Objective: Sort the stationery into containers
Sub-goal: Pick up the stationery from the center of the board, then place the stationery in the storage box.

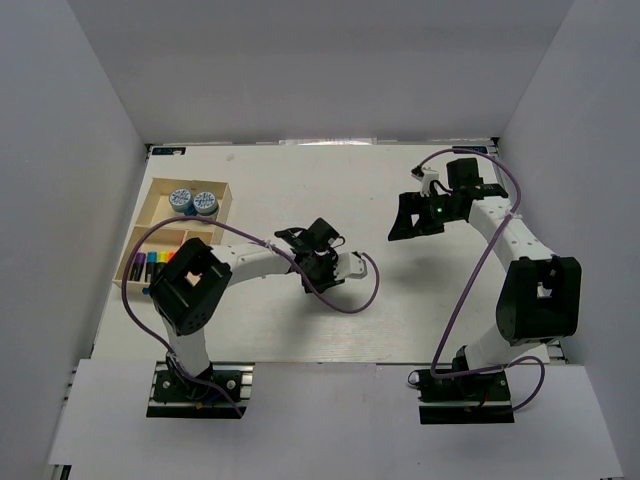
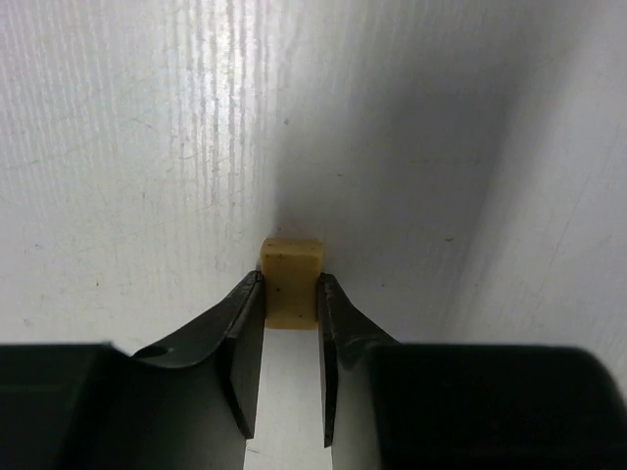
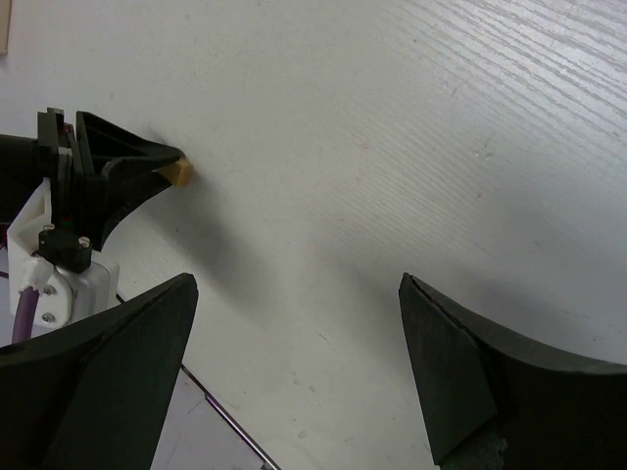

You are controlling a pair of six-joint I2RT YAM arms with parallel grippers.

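Note:
The left gripper should next rise to clear the rim of the tray section beside the highlighters, then swing left in the top view over that section, go down and let go.
My left gripper is shut on a small tan eraser block, pinched between its black fingertips just at the white table surface. In the top view this gripper is mid-table and the eraser is hidden. The right wrist view shows the eraser at the left gripper's tips. My right gripper hovers open and empty at the right. The light-wood tray stands at the far left. Two blue-and-white rolls lie in its back compartment, and the highlighters lie in its front-left compartment.
The left arm's elbow covers the tray's front-right part. Purple cables loop from both arms over the table. White walls close in the table at the left, back and right.

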